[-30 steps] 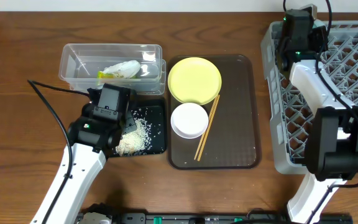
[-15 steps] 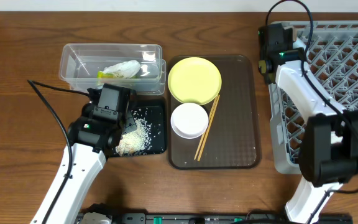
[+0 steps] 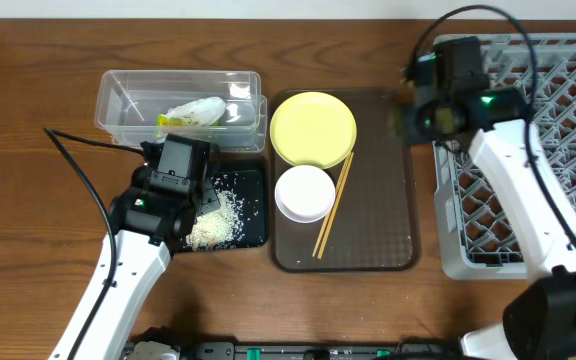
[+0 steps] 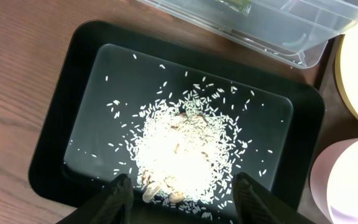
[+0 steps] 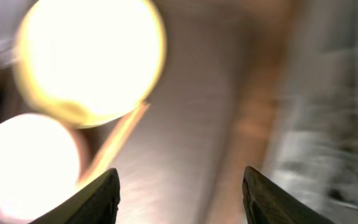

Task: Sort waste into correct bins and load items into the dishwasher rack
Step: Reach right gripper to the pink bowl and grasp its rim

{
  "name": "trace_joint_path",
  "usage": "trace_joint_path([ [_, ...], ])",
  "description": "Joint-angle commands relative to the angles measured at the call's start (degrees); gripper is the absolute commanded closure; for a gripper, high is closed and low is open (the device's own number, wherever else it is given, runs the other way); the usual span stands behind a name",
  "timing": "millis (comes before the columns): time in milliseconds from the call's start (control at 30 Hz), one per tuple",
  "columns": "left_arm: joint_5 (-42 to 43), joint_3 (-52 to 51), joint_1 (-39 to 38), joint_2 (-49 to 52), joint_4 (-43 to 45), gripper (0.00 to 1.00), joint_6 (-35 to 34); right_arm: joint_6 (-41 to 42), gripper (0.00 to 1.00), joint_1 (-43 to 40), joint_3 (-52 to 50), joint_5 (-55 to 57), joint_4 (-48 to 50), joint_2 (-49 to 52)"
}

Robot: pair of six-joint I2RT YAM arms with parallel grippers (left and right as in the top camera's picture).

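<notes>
The white bowl's rim by the chopsticks is below my right gripper and to its left in the overhead view. My right gripper will move back and down onto the bowl's rim next.
Loose white rice lies heaped in the black tray, with a few brownish scraps at its near edge. My left gripper hangs open just over that heap, holding nothing. The clear tub behind it holds a green-yellow wrapper. A yellow plate, a white bowl and wooden chopsticks rest on the brown serving tray. My right gripper is open and empty above that tray's right side, its view blurred by motion. The grey dishwasher rack stands at the right.
The left arm covers part of the black tray from above, and its cable trails over the wood to the left. The right arm stretches across the rack's left part. Bare wooden table surrounds everything.
My right gripper has swung from the rack's far left corner out over the brown tray and has opened. The left arm has held still.
</notes>
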Motion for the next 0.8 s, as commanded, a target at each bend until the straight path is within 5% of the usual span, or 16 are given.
trace_joint_path([
  [0,-1.14,0.42,0.31,0.24,-0.2,0.45,-0.96,0.63,0.39,3.41,-2.05,-12.02,-0.9,2.08],
  [300,-1.11,0.42,0.31,0.24,-0.33,0.45,-0.94,6.62,0.44,12.61,-7.37,-9.75,3.28,8.37],
  [767,-1.11,0.42,0.31,0.24,-0.61,0.45,-0.94,11.32,0.83,15.58,-7.45,-4.55,6.56,16.39],
])
